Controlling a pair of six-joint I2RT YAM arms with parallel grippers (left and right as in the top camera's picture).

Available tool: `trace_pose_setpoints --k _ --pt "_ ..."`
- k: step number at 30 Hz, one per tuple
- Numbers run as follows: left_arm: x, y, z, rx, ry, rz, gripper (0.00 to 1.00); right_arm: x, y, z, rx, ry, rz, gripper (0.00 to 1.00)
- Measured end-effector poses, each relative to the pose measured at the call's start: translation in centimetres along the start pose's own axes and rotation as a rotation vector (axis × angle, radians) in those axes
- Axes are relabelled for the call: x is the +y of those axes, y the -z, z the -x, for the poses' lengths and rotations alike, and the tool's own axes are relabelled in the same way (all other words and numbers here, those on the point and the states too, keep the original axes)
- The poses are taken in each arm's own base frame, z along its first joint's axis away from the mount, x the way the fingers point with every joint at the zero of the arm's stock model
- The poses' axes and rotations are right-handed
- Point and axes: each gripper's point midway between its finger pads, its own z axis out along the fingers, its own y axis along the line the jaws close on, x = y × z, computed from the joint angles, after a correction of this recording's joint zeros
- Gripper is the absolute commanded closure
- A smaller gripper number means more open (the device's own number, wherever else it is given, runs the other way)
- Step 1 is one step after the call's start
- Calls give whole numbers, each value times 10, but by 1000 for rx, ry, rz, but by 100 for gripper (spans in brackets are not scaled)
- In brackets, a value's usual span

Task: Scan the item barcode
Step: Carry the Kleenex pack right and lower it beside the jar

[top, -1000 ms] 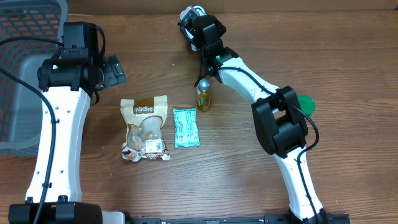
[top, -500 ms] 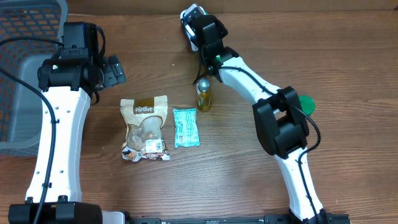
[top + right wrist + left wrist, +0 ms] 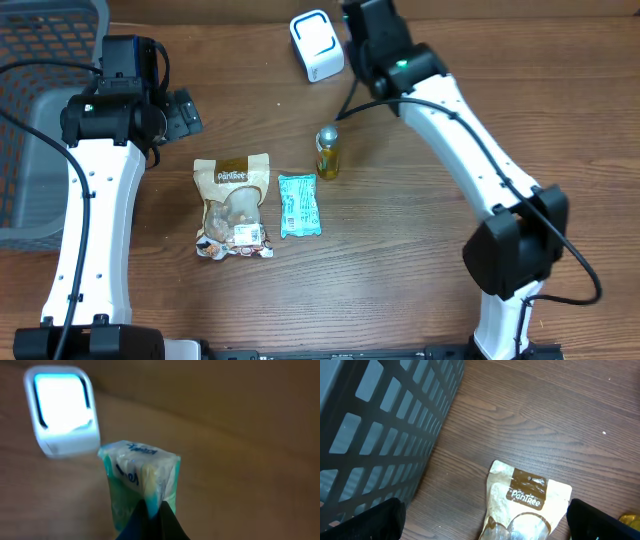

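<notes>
The packet draws back from the scanner box (image 3: 62, 407) with my right gripper next and comes down onto the bare table beside the jar with the green lid.
In the right wrist view my right gripper (image 3: 151, 505) is shut on the edge of a teal and white packet (image 3: 137, 467), which stands up from the jaws above the table. The white scanner box (image 3: 62, 407) with its lit window lies up and to the left of the packet; overhead it sits at the table's back (image 3: 317, 45), just left of my right arm. My left gripper (image 3: 487, 522) hangs open over the top end of a tan Pantree pouch (image 3: 530, 492), with nothing held. Overhead, the held packet is hidden under the arm.
The Pantree pouch (image 3: 233, 205), another teal packet (image 3: 298, 205) and a small yellow bottle (image 3: 327, 152) rest mid-table. A grey mesh basket (image 3: 40, 110) fills the left edge, close to my left gripper (image 3: 180, 112).
My right arm has swung to the right, off the scanner box, which now shows in full overhead. The left arm and the things on the table have not moved.
</notes>
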Motion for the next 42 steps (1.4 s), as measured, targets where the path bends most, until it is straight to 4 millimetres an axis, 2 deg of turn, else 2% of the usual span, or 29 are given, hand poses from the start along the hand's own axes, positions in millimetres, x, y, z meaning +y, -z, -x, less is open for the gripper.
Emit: trace_pose_setpoints --k 4,8,15,22,30,32,33,35,36,39,42 --pt "0 0 0 0 0 0 0 -10 -5 -61 247 -54 44 96" --pt "0 0 0 -1 0 0 0 -14 -1 -108 445 -122 94 96" --pt "0 0 0 0 0 0 0 -16 -4 -180 690 -221 88 96" --pt "0 0 0 0 0 0 0 -9 -10 -239 834 -220 68 96" --pt "0 0 0 0 0 0 1 -7 -13 -247 842 -226 65 96" --pt "0 0 0 0 0 0 0 -7 -13 -247 840 -224 62 87" --pt "0 0 0 0 0 0 0 -8 -13 -247 840 -221 60 78" --pt "0 0 0 0 0 0 1 -8 -14 -246 838 -219 57 50" --pt "0 0 0 -1 0 0 0 -9 -14 -246 836 -223 53 43" --pt "0 0 0 0 0 0 0 -10 -15 -246 832 -221 48 28" --pt "0 0 0 0 0 0 0 -9 -16 -245 827 -223 48 27"
